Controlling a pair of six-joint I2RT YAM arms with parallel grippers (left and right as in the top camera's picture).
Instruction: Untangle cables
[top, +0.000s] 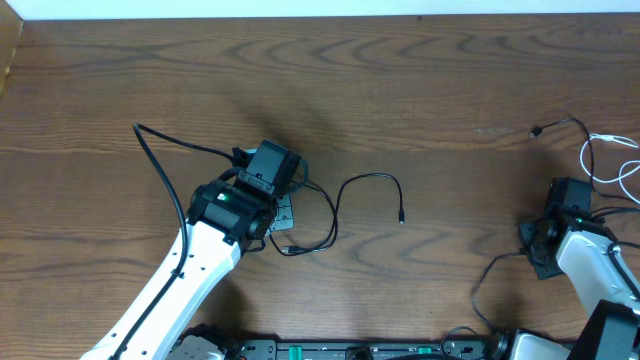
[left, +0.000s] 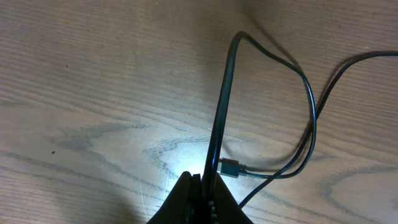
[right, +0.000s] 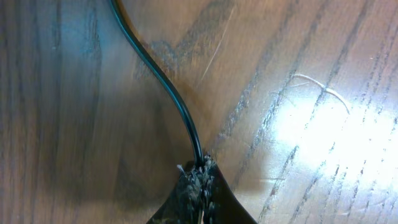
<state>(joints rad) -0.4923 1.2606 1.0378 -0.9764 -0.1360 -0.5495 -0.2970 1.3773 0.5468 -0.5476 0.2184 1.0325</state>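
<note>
My right gripper holds its black cable and needs to rise high and outward next. It should then let its cable drop onto the bare wood to the left of the white cable (top: 606, 160), because black cable lies across the white loops.
A thin black cable (top: 345, 187) lies mid-table, looping from beside my left gripper (top: 284, 214) to a small plug end (top: 401, 216). In the left wrist view my left gripper (left: 205, 186) is shut on this black cable (left: 225, 93), which runs up from the jaws and loops back to a metal plug (left: 229, 167) beside the fingertips. My right gripper (top: 532, 245) at the right edge is shut on another black cable (right: 163, 84), which runs off from the jaws (right: 200, 171). A white cable (top: 606, 160) and the other end of the black cable (top: 560, 123) my right gripper holds lie at the far right.
The thicker black arm cable (top: 160, 165) sweeps out left of the left arm. The wooden table's (top: 420, 90) back half is bare wood. A dark rail (top: 350, 350) runs along the front edge.
</note>
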